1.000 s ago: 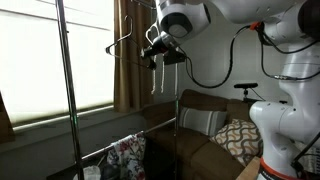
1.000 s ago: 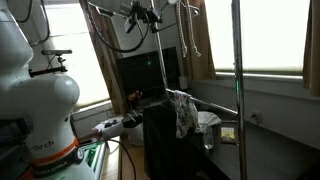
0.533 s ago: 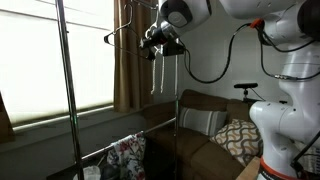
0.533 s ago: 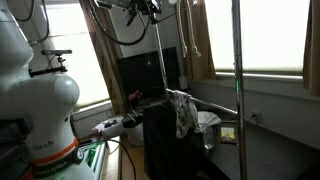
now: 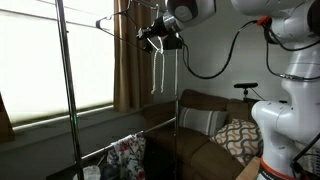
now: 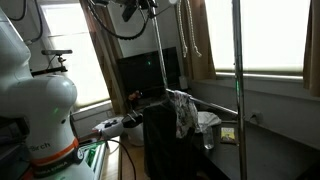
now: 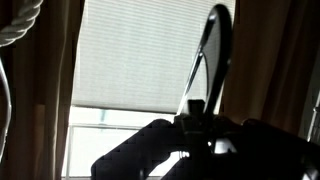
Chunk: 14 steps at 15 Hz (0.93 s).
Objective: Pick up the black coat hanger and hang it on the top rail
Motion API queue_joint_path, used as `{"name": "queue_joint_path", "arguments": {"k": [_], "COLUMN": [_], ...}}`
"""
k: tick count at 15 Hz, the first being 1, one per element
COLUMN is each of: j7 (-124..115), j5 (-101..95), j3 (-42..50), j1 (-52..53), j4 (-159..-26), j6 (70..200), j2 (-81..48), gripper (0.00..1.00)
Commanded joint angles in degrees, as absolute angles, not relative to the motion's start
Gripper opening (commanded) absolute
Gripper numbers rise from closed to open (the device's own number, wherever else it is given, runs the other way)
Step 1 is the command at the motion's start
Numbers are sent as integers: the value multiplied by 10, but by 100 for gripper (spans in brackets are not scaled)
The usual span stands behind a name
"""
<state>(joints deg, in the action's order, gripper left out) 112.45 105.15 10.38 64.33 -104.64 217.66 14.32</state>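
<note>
I should next raise my gripper slightly and bring the black coat hanger toward the rack's tall upright [image 5: 63,25].
My gripper [image 5: 153,39] is shut on the black coat hanger [image 5: 115,23] and holds it high up by the window. The hanger's thin black arm and hook reach out from the jaws toward the rack's tall upright [image 5: 62,90]. In the other exterior view the gripper [image 6: 135,9] is at the top edge, next to an upright [image 6: 156,50]. In the wrist view the hanger [image 7: 214,50] rises as a dark loop from the jaws [image 7: 195,118]. The top rail just shows at the top edge of one exterior view.
A floral cloth [image 5: 126,155] hangs on the rack's lower crossbar [image 6: 205,102]. A sofa with patterned pillows [image 5: 236,137] stands behind the rack. Brown curtains [image 5: 125,60] flank the blinded window [image 5: 30,60]. The robot's white base [image 6: 40,110] stands close by.
My gripper has risen and shifted a little toward the window, carrying the black hanger higher. The rack and cloth have not moved.
</note>
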Motion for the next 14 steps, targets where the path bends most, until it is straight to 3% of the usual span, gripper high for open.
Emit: {"name": "queue_joint_path", "arguments": {"k": [1,14], "j7": [1123,1220], "j5": [1072,1155], "j3": [99,108], "j1": [650,669], "j4": [-1033,-818], "j6": [2194,2296], "j2": [150,14], "gripper": [1,1]}}
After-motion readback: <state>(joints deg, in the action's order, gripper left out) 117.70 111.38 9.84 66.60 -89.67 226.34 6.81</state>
